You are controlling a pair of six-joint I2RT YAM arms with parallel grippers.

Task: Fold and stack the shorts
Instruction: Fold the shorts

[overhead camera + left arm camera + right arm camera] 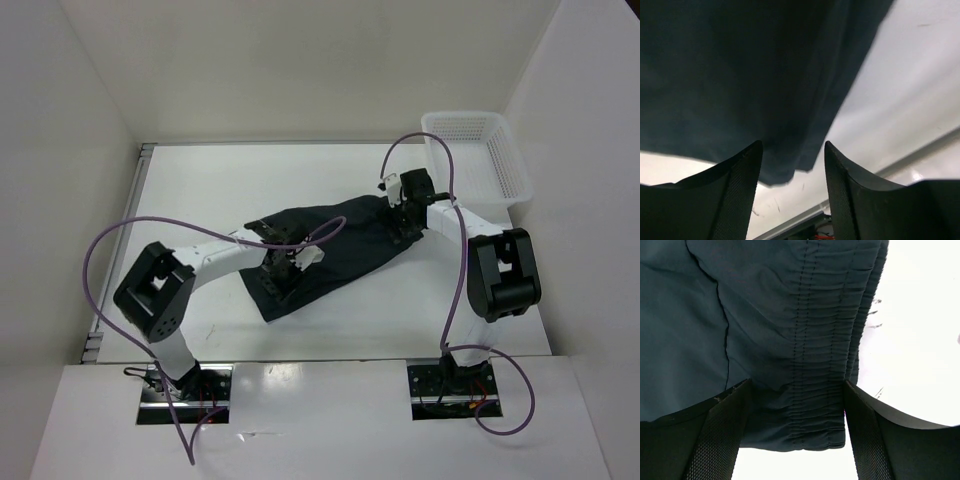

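Note:
My left gripper is to go down to the leg end of the shorts next. Its fingers will then close on the cloth by the corner.
The dark shorts lie flat across the middle of the white table, running from lower left to upper right. My left gripper hovers over their lower-left leg end; in the left wrist view it is open, with a cloth corner just beyond the tips. My right gripper is over the upper-right waist end. In the right wrist view it is open, its fingers either side of the gathered elastic waistband. No drawstring shows.
A white mesh basket stands at the back right corner. White walls close in the table on the left, back and right. A metal rail runs along the left edge. Purple cables loop off both arms.

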